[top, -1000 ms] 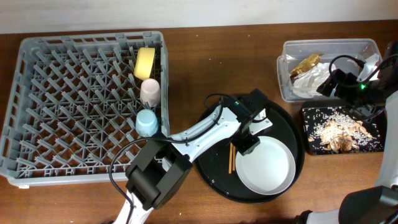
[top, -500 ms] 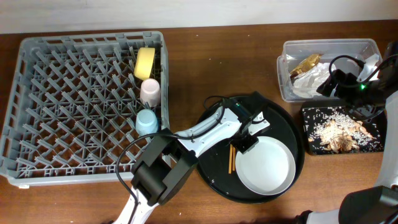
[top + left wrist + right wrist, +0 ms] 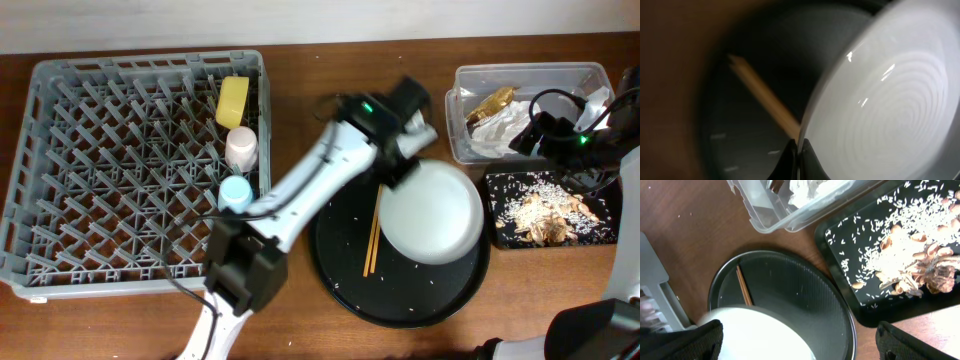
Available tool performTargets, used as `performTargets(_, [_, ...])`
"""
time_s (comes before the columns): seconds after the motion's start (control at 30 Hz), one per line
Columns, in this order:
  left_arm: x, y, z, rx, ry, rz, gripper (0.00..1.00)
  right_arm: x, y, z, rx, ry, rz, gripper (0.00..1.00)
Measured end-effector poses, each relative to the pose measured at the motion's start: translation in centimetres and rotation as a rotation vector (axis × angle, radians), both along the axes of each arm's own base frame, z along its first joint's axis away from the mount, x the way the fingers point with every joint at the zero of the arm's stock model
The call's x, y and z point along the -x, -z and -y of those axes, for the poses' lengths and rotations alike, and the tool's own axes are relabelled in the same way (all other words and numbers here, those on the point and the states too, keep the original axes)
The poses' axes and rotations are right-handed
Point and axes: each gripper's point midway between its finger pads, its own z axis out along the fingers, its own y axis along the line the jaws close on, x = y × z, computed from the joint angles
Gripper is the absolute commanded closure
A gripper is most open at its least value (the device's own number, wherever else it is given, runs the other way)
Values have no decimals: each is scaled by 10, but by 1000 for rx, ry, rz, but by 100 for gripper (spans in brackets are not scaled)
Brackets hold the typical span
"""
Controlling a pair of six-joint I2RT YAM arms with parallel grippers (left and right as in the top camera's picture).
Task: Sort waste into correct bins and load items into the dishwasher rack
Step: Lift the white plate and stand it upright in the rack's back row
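My left gripper has the plate [image 3: 433, 212] by its rim. It will next carry it left in the overhead view to the dishwasher rack's free pegs beside the yellow bowl and release it.
My left gripper [image 3: 402, 168] is shut on the rim of the white round plate [image 3: 433, 212] and holds it lifted and tilted above the large round black tray [image 3: 345, 262]; the left wrist view shows the jaws [image 3: 799, 146] pinching the plate [image 3: 890, 95]. Wooden chopsticks [image 3: 372, 236] lie on the round tray. The grey dishwasher rack [image 3: 110, 170] at the left holds the yellow bowl [image 3: 232, 100], pink cup [image 3: 240, 147] and light-blue cup [image 3: 236, 194]. My right gripper [image 3: 800, 345] is open and empty, hovering near the bins at the right.
The clear tub [image 3: 470, 140] holds the napkin [image 3: 505, 128] and golden wrapper [image 3: 492, 103]. The shallow black rectangular tray [image 3: 500, 232] holds rice and scraps [image 3: 545, 208]. Both stand at the right edge of the wooden table.
My left gripper has lifted the white plate off the round tray and carried it up and towards the back, tilting it. The chopsticks now lie uncovered. The right arm has not moved.
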Motion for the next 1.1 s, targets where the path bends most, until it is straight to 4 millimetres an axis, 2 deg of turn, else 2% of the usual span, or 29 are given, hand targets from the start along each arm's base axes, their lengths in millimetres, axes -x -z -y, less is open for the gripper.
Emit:
performTargets(0.03, [-25, -25, -21, 3, -62, 52, 100, 0, 0, 0, 0, 0, 0, 2])
performTargets(0.07, [-42, -40, -41, -7, -115, 86, 100, 0, 0, 0, 0, 0, 0, 2])
performTargets(0.13, [-95, -88, -118, -59, -302, 229, 99, 0, 0, 0, 0, 0, 1, 2])
performTargets(0.17, [-111, -107, -158, -104, -391, 287, 99, 0, 0, 0, 1, 0, 2, 2])
performTargets(0.2, [-120, -118, -189, -146, -457, 325, 100, 0, 0, 0, 1, 0, 1, 2])
performTargets(0.23, [-130, -137, -235, -224, -560, 393, 100, 0, 0, 0, 1, 0, 2, 2])
performTargets(0.27, [-136, -150, -276, -293, -652, 444, 100, 0, 0, 0, 1, 0, 2, 2])
performTargets(0.3, [-139, -156, -300, -334, -706, 469, 99, 0, 0, 0, 0, 1, 2, 1])
performTargets(0.37, [-144, -170, -367, -450, -860, 528, 99, 0, 0, 0, 1, 0, 2, 2])
performTargets(0.47, [-144, -186, -438, -596, -1027, 600, 99, 0, 0, 1, 3, 1, 1, 2])
performTargets(0.53, [-143, -194, -468, -662, -1105, 641, 99, -1, 0, 1, 6, 2, 1, 1])
performTargets(0.6, [-152, -197, -473, -661, -1134, 681, 99, -2, -1, 2, 9, 2, 8, 2])
performTargets(0.7, [-165, -170, -473, -693, -1122, 653, 99, -2, -1, 2, 10, 2, 10, 1])
performTargets(0.83, [-171, -142, -473, -726, -1098, 604, 100, -2, -1, 2, 10, 2, 10, 2])
performTargets(1.0, [-176, -137, -463, -719, -1079, 610, 99, -2, -1, 2, 11, 1, 10, 2])
performTargets(1.1, [-183, -122, -452, -735, -1049, 595, 100, -2, -1, 2, 10, 2, 10, 2])
